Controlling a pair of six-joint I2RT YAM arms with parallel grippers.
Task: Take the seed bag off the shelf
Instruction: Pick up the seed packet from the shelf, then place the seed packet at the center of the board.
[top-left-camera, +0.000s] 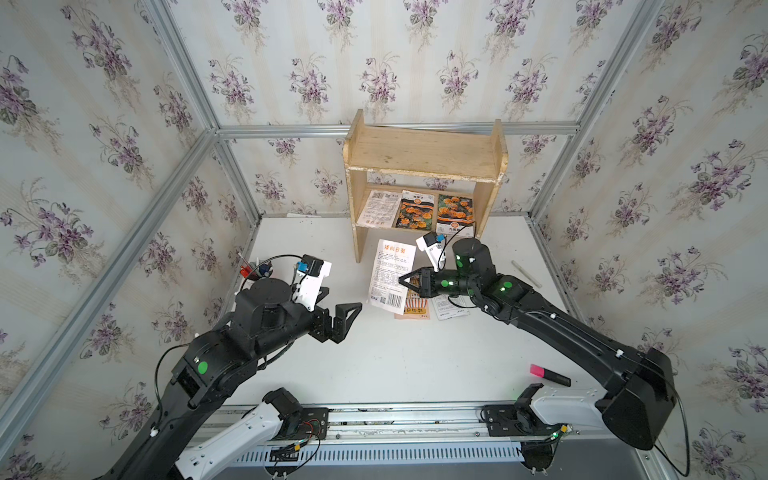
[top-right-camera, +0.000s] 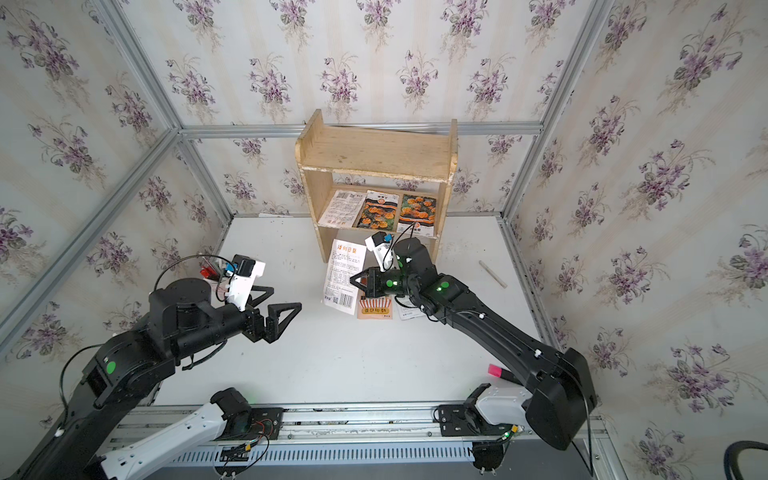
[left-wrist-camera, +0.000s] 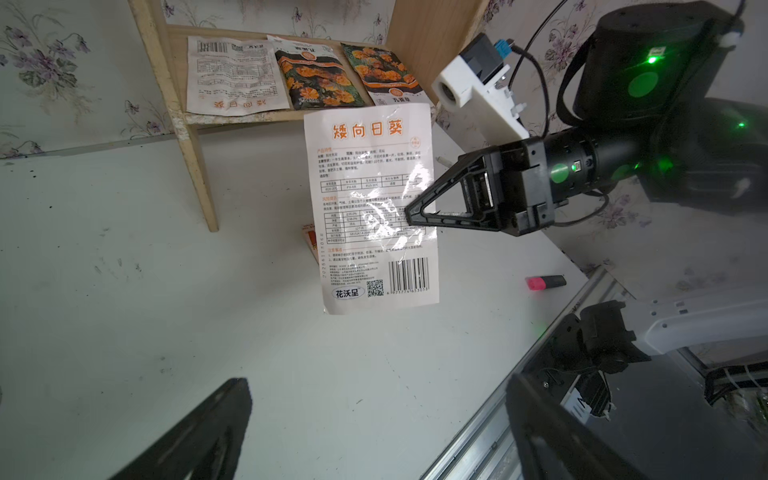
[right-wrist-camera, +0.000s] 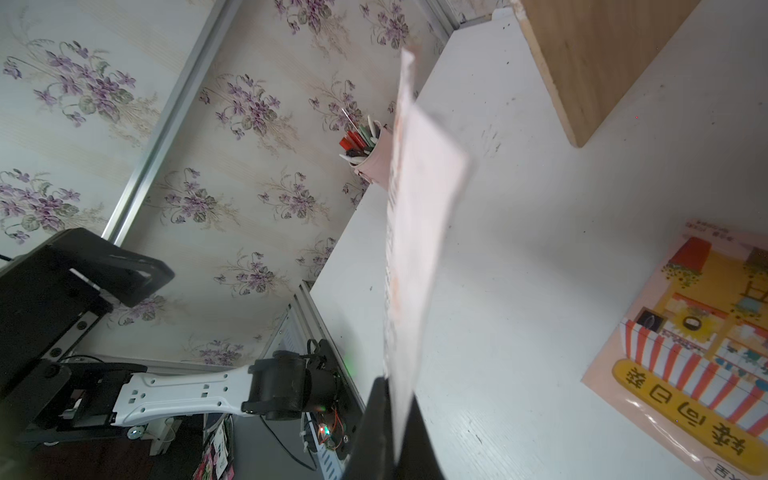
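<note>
The tabletop is bare below my right gripper beside the orange packet, so it should next tip downward and lower the white seed bag there to release it.
My right gripper (top-left-camera: 401, 280) is shut on a white seed bag (top-left-camera: 390, 274) with an orange title and a barcode. It holds the bag upright in the air in front of the light wooden shelf (top-left-camera: 424, 153). In the left wrist view the bag (left-wrist-camera: 374, 199) hangs clear of the table, pinched at its edge. Three more seed bags lie on the shelf's lower tier: one white (top-left-camera: 378, 208) and two with orange flowers (top-left-camera: 413, 212). My left gripper (top-left-camera: 343, 298) stands open to the left of the bag, with nothing between its fingers.
Under the right arm an orange packet (top-left-camera: 415, 305) and a white packet (top-left-camera: 451, 309) lie on the table. A pink-capped marker (top-left-camera: 548, 374) lies front right and a pale stick (top-left-camera: 525, 272) at the right. A cup of pens (top-left-camera: 255, 270) stands far left.
</note>
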